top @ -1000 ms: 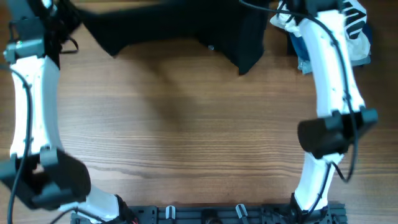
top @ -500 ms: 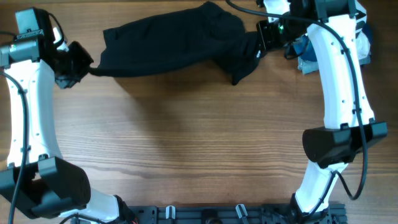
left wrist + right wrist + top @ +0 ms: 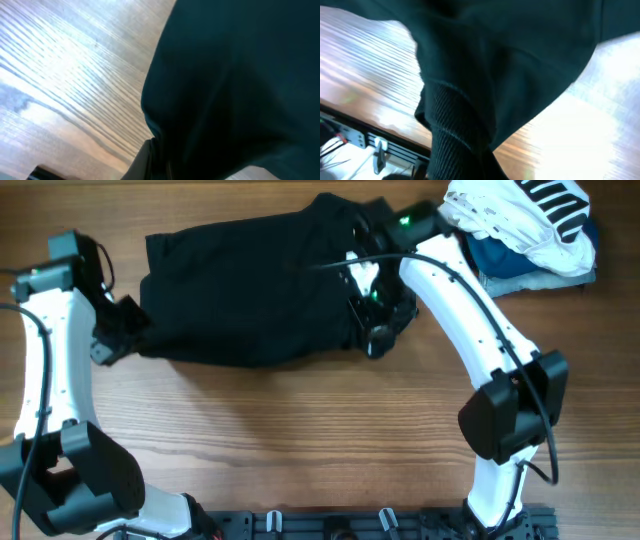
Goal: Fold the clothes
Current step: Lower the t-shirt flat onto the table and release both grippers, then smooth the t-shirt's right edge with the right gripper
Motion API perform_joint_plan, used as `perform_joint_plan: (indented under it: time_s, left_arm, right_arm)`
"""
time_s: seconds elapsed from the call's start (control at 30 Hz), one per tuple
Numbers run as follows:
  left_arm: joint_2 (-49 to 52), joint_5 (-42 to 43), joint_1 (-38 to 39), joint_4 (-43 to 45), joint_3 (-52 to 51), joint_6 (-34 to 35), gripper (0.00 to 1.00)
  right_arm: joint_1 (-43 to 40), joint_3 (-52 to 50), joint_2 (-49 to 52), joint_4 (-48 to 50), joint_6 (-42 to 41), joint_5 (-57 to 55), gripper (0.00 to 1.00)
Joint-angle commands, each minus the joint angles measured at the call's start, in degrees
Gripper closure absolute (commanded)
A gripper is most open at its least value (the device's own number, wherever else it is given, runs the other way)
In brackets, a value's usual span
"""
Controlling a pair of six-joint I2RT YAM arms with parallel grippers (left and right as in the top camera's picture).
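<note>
My right gripper draws the garment's ribbed hem back and down onto that open space next and releases.
The clothes [image 3: 250,290], a large plain black garment, lie spread out across the far half of the table. A small white patch shows near its right end. My left gripper [image 3: 122,332] is shut on the garment's left edge. My right gripper [image 3: 374,332] is shut on the right edge. The left wrist view is mostly dark fabric [image 3: 235,85] running down into the closed jaws at the bottom. In the right wrist view a ribbed hem [image 3: 457,135] of the garment hangs pinched at the jaws, which the cloth hides.
A white garment with black stripes [image 3: 525,215] lies on a blue folded garment [image 3: 505,260] at the far right corner. Bare wooden table [image 3: 300,440] stretches from the black garment to the near edge, where a black rail [image 3: 330,525] runs.
Both grippers have come toward the near side with the black garment, lowering it onto the table. The right arm swung left, uncovering the white and blue garments.
</note>
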State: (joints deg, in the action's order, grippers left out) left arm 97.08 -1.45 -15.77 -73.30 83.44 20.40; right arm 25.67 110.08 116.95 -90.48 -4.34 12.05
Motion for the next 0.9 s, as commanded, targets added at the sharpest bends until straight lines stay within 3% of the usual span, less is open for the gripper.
perform_joint_plan:
  time_s: [0.0,0.17,0.33,0.4,0.47,0.53,0.63,0.73,0.87]
  left_arm:
    - [-0.92,-2.97,-1.18,4.68,-7.48,-0.22,0.96]
    - [-0.92,-3.41,-4.17,12.61,-13.40,-0.07,0.96]
    - [-0.92,-4.26,-7.30,16.81,-14.19,-0.07,0.95]
    - [-0.90,-4.26,-8.00,17.42,-14.19,-0.07,0.89]
    - [-0.90,-4.24,-8.15,17.81,-14.19,-0.09,0.75]
    - [-0.90,-4.24,-8.13,17.79,-14.19,-0.09,0.50]
    - [-0.90,-3.85,-8.13,17.35,-14.19,-0.07,0.33]
    - [-0.90,-2.23,-8.13,16.50,-14.19,-0.09,0.28]
    - [-0.92,-0.52,-8.13,16.57,-14.19,-0.09,0.27]
  right_arm:
    - [0.22,-8.17,-1.14,1.40,-4.33,-1.73,0.96]
    - [1.55,-18.23,-1.16,4.81,-2.75,2.27,0.95]
    - [2.78,-20.52,-1.36,5.79,-1.62,3.23,0.85]
    - [2.82,-20.52,-1.75,5.90,-1.60,3.23,0.81]
    - [2.78,-20.52,-2.49,5.88,-0.44,4.09,0.76]
    - [2.58,-20.52,-4.07,6.14,1.88,7.52,0.71]
    - [1.55,-20.31,-7.63,6.80,1.77,7.93,0.65]
    - [-1.36,-20.31,-11.69,9.64,-0.76,6.62,0.55]
    - [-9.92,-20.35,-14.19,20.11,-11.76,0.52,0.42]
